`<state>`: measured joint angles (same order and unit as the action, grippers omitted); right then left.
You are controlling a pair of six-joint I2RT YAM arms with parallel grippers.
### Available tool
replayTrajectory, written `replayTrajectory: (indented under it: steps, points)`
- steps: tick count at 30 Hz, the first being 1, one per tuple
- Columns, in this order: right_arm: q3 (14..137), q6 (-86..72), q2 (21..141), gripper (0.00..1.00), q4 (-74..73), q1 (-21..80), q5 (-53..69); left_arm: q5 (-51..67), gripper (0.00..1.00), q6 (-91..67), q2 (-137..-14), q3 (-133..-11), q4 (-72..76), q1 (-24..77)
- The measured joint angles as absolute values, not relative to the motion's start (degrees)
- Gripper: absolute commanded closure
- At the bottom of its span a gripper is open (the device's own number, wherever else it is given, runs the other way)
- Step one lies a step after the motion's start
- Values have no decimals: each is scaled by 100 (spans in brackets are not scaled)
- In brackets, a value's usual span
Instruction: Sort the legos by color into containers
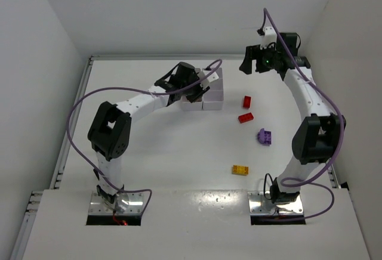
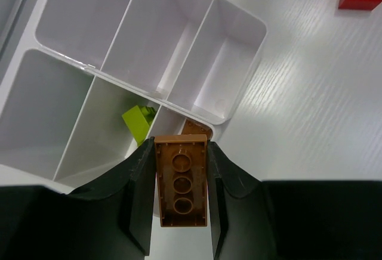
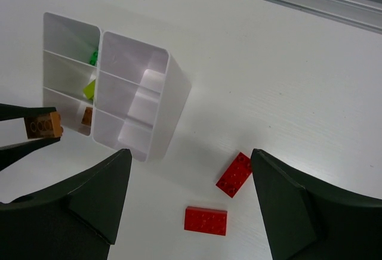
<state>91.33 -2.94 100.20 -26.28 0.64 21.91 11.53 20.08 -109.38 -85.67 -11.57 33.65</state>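
Observation:
The right gripper moves down and back next, turning to set its open fingers along the sides of the far red lego (image 1: 246,101), since it lies slanted between them.
My left gripper (image 2: 181,148) is shut on an orange-brown lego (image 2: 182,179), its hollow underside facing the camera. It hangs over the near left corner of the white container tray (image 2: 242,75). In that corner cell lies another orange-brown lego (image 2: 194,128), and a lime lego (image 2: 138,123) sits in the cell beside it. My right gripper (image 3: 191,152) is open and high above two red legos (image 3: 234,174) (image 3: 206,220) on the table. The overhead view shows the tray (image 1: 215,86), the left gripper (image 1: 194,90), the right gripper (image 1: 252,63), a purple lego (image 1: 264,136) and a yellow lego (image 1: 240,169).
A green lego (image 3: 94,57) lies in a far cell of the tray. White walls close the table at the back and sides. A metal rail (image 1: 74,117) runs along the left edge.

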Motion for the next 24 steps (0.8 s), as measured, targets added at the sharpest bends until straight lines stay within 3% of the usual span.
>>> replayTrajectory:
  steps: [6, 16, 18, 22, 24]
  points:
    - [9131, -307, 10022, 19, -2600, 49, 2318, 998, 100, 2676, -11045, -8556, -1133, 3365]
    - [9131, -303, 10033, 19, -2578, 49, 2390, 744, 61, 3065, -11373, -8488, -969, 3365]
    - [9131, -303, 10033, 19, -2578, 49, 2390, 711, 45, 3096, -11426, -8488, -956, 3365]
    - [9131, -276, 10036, 18, -2582, 49, 2388, 738, 36, 2974, -11454, -8493, -913, 3371]
    - [9129, -237, 10036, 18, -2585, 51, 2379, 770, 36, 2893, -11454, -8493, -941, 3369]
